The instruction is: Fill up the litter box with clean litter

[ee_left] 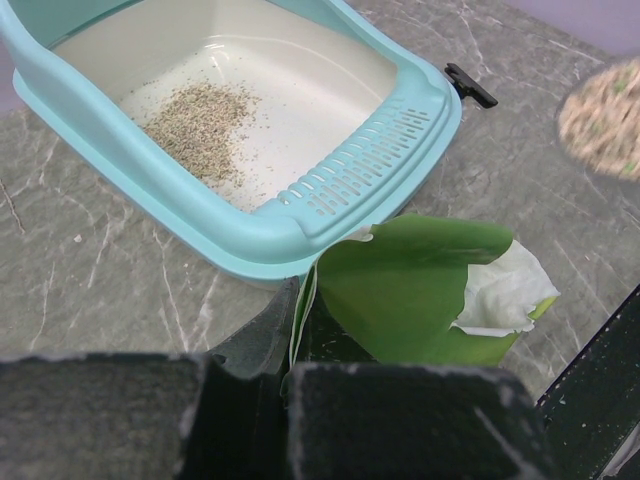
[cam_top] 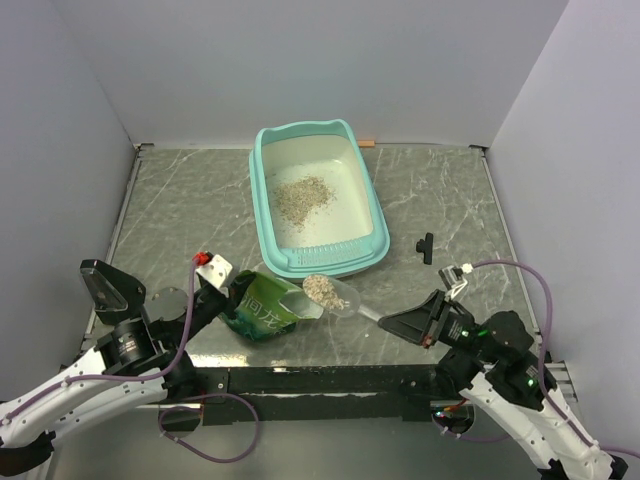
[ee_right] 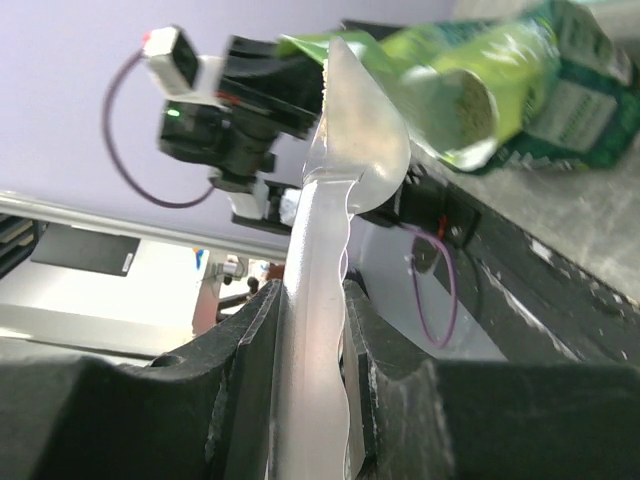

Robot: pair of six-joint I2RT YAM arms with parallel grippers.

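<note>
My right gripper moves outward next, tips the heaped scoop over the box, then lowers and releases it on bare tabletop beyond the clip.
The turquoise litter box (cam_top: 372,205) stands mid-table with a small patch of beige-grey litter (cam_top: 300,197) on its whitish floor; it also shows in the upper left of the left wrist view (ee_left: 330,195). My left gripper (cam_top: 228,290) is shut on the edge of the green bag (cam_top: 262,308), which stands open just in front of the box (ee_left: 410,280). My right gripper (cam_top: 400,322) is shut on the handle of a clear scoop (cam_top: 340,295). The scoop holds a heap of litter (cam_top: 320,287) just right of the bag mouth, near the box's front rim. In the right wrist view the scoop (ee_right: 335,190) shows from below.
A small black clip (cam_top: 427,246) lies on the dark marbled table (cam_top: 180,210) right of the box, also in the left wrist view (ee_left: 470,84). White walls close in on the left, back and right. The table's front edge runs just behind both arm bases.
</note>
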